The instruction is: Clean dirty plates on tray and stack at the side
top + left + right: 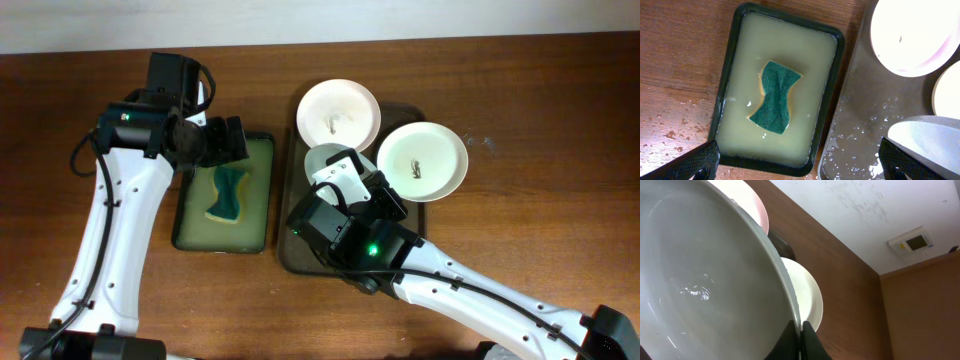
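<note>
The rim goes to the right in the overhead view and down with my right gripper next, for release, since bare tabletop past the tray lies below it that way.
Two white plates with a dark smear at the centre, one at the back (339, 112) and one at the right (423, 160), lie on the large dark tray (288, 190). My right gripper (343, 178) is shut on the rim of the third plate (322, 158) and holds it tilted above the tray. The right wrist view shows the fingers (801, 330) pinching that wet plate (700, 280), with the other two plates (747, 200) (807, 295) behind it. My left gripper (228, 140) is open and empty above the sponge (775, 97).
A smaller black-rimmed tray (272, 190) holding pale green liquid stands left of the large tray, with a green and yellow sponge (229, 194) lying in it. Water drops lie on the wooden table (670, 135) and on the large tray (865, 115).
</note>
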